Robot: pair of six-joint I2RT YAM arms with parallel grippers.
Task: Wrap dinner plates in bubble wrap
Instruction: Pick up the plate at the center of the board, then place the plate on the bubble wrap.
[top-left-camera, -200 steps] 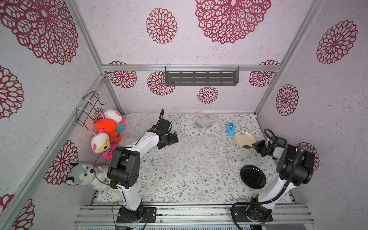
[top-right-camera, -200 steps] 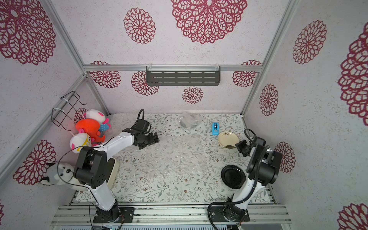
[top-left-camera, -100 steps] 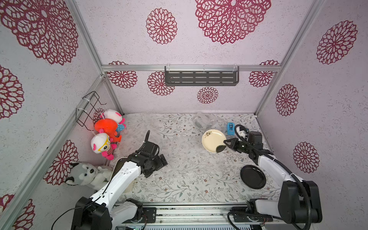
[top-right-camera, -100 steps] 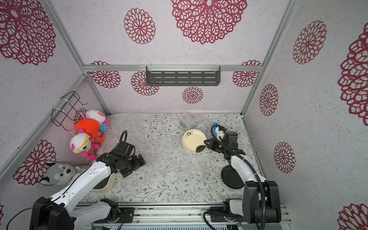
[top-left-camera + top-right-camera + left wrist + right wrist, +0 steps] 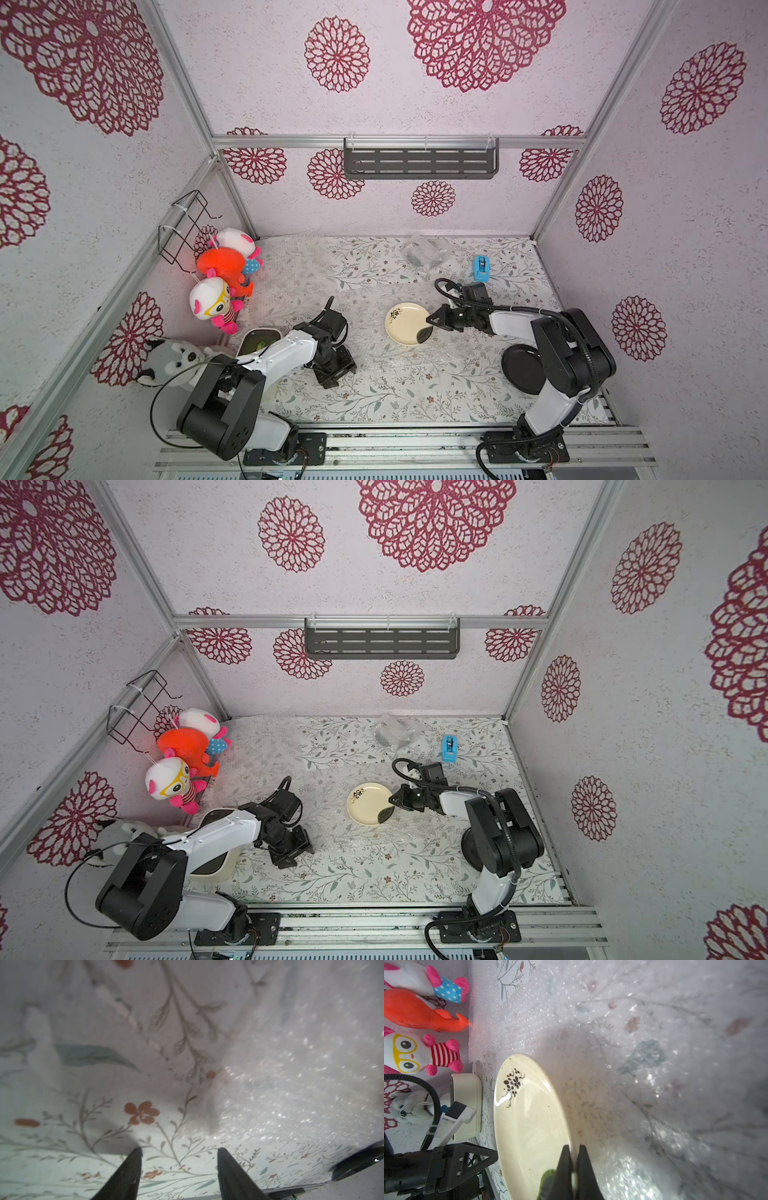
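The flat sheet of bubble wrap spreads below my right gripper. My right gripper needs to go down until the cream plate (image 5: pixel 405 326) settles on the sheet, and then let go of the plate's rim.
A cream plate (image 5: pixel 405 326) (image 5: pixel 368 806) (image 5: pixel 527 1126) with a small dark motif hangs tilted over a flat sheet of bubble wrap (image 5: pixel 374 353) (image 5: pixel 633 1043) in the middle of the table. My right gripper (image 5: pixel 432 322) (image 5: pixel 392 801) (image 5: pixel 573 1153) is shut on the plate's right rim. A black plate (image 5: pixel 519 370) (image 5: pixel 469 845) lies near right, partly hidden by the right arm. My left gripper (image 5: pixel 338 372) (image 5: pixel 293 850) (image 5: pixel 179 1151) hovers low at the sheet's (image 5: pixel 291 1084) near left edge, its jaws apart with nothing between them. A crumpled bubble-wrap bundle (image 5: pixel 424 253) sits at the back.
A cream tub (image 5: pixel 259 336) (image 5: pixel 467 1105) stands near left beside the left arm. A blue tape dispenser (image 5: pixel 481 267) (image 5: pixel 449 747) is at the back right. Plush toys (image 5: pixel 224 266) line the left wall. More bubble wrap (image 5: pixel 291 266) covers the far left.
My right gripper has carried the cream plate from the far right to the middle, over the sheet. The left arm has drawn back toward the near left, and its jaws have narrowed.
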